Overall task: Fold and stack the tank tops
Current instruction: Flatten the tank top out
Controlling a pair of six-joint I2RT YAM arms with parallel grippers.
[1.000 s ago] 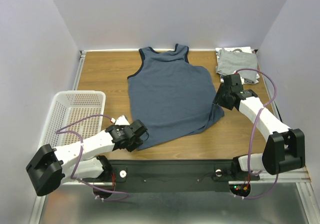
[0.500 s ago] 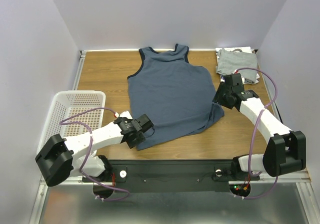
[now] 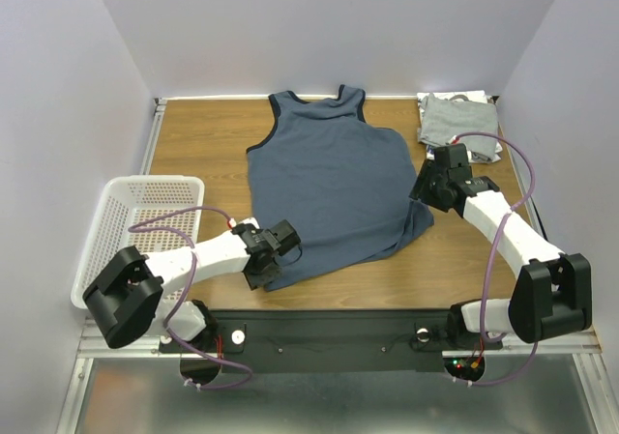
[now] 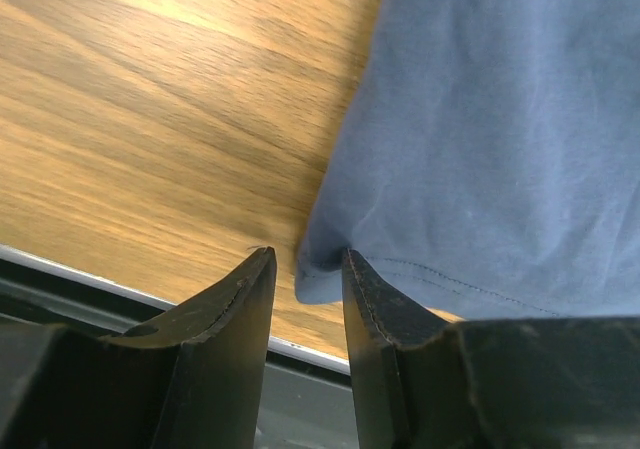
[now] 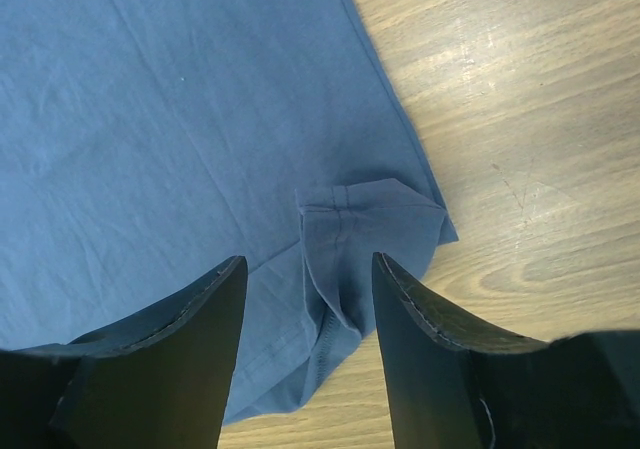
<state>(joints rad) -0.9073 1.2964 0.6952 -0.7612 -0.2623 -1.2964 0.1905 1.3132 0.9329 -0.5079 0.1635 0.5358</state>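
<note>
I will lower my right gripper onto the tank top's folded-over hem corner (image 3: 416, 213) (image 5: 332, 219) and close it there, since that corner is below the gripper, between its partly open fingers.
The slate-blue tank top (image 3: 329, 188) with navy trim lies spread flat mid-table, neck at the far side. My left gripper (image 3: 271, 272) sits at its near-left hem corner. In the left wrist view the left gripper (image 4: 305, 259) is open, its jaws a narrow gap apart with the hem corner (image 4: 318, 274) lying between them. My right gripper (image 3: 422, 200) is at the right hem corner. In the right wrist view the right gripper (image 5: 308, 261) is part open over the folded-over hem corner (image 5: 365, 234). A light grey tank top (image 3: 456, 117) lies folded on a white one at the back right.
A white mesh basket (image 3: 145, 221) stands at the left table edge beside the left arm. The table's metal front rail (image 4: 100, 279) runs just below the left fingers. Bare wood (image 5: 520, 119) lies to the right of the blue top.
The left arm has turned a little, keeping its gripper at the near-left hem corner. The right arm and the tank tops have barely moved.
</note>
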